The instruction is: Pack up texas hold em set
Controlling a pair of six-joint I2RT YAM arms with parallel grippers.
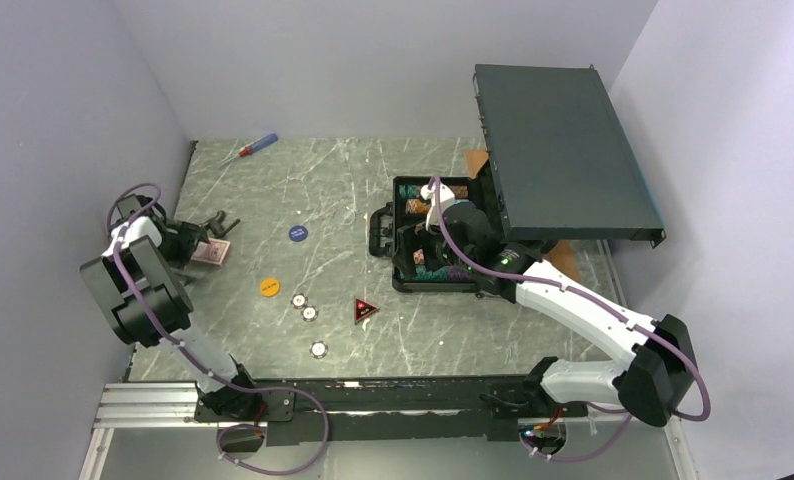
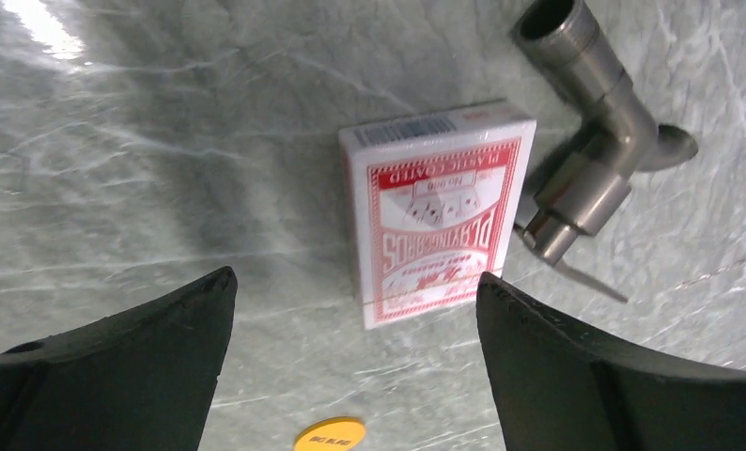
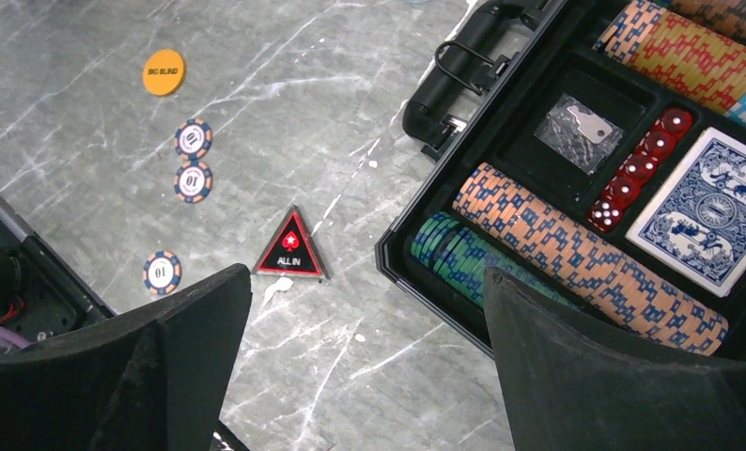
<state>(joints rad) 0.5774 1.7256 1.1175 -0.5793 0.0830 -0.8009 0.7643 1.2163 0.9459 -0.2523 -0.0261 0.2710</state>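
My left gripper shifts slightly toward the pipe fitting and lowers its fingers astride the red deck [image 2: 438, 211] next, because one finger overlaps the red deck's edge.
The texas hold em set's case [image 1: 405, 283] lies open right of centre. In the right wrist view its tray [image 3: 416, 268] holds rows of striped chips [image 3: 585, 249], red dice [image 3: 642, 169] and a blue deck [image 3: 712, 211]. My right gripper [image 3: 367, 282] hangs open and empty over the table by the case's near corner. The red deck [image 2: 438, 211] lies flat at the far left, with my left gripper [image 2: 355, 282] open just above it, nothing between its fingers. Loose on the table are three chips [image 3: 193, 138], an "ALL IN" triangle [image 3: 291, 246], an orange button [image 3: 163, 71] and a blue button [image 1: 298, 232].
A metal pipe fitting [image 2: 585, 132] lies right beside the red deck. A large flat dark rack box [image 1: 563, 150] leans over the case's far right side. A red-and-blue-handled screwdriver [image 1: 253, 146] lies at the back left. Walls close in on both sides.
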